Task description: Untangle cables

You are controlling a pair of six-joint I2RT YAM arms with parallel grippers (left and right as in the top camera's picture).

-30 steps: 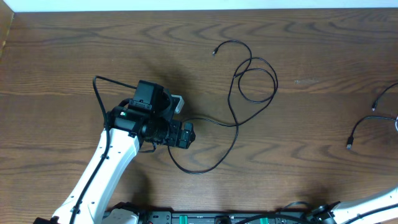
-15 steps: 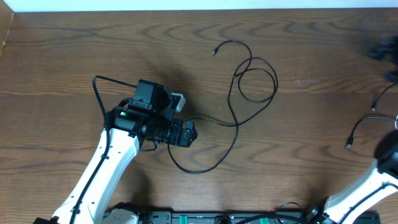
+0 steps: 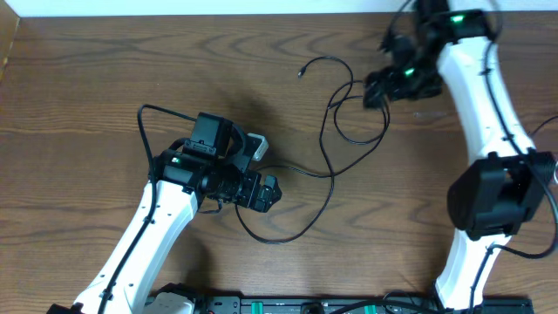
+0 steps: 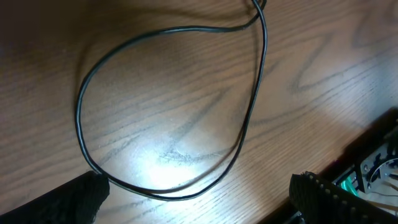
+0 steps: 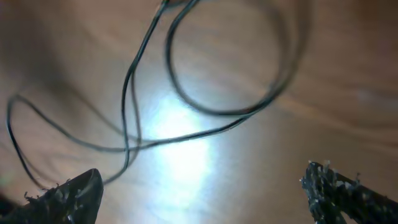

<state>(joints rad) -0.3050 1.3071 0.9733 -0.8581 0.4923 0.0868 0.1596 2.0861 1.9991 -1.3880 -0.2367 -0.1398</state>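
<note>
The cable's strands cross where the lower loop begins, so my right gripper will go back from the round loop [image 3: 358, 141] and down onto that crossing to close.
A thin black cable [image 3: 281, 242] lies on the wooden table. It runs from a small plug end [image 3: 300, 73] through a round loop [image 3: 358, 141] to a wide lower loop. My left gripper [image 3: 268, 194] is open and empty, low over the left side of the lower loop; the left wrist view shows that loop [image 4: 186, 28] beyond my open fingers [image 4: 199, 205]. My right gripper [image 3: 377, 90] hovers over the round loop, open and empty; the blurred right wrist view shows crossing black strands [image 5: 217, 113] beyond its fingers [image 5: 205, 199]. No white cable is in view.
Another black cable [image 3: 547, 125] shows at the table's right edge, mostly hidden by the right arm [image 3: 488, 192]. The right arm reaches from the front right across to the far side. A rail with electronics [image 3: 305, 305] runs along the front edge.
The right arm has swung in from the front right corner to the far side and now hangs over the round loop. The left gripper has shifted slightly right.
</note>
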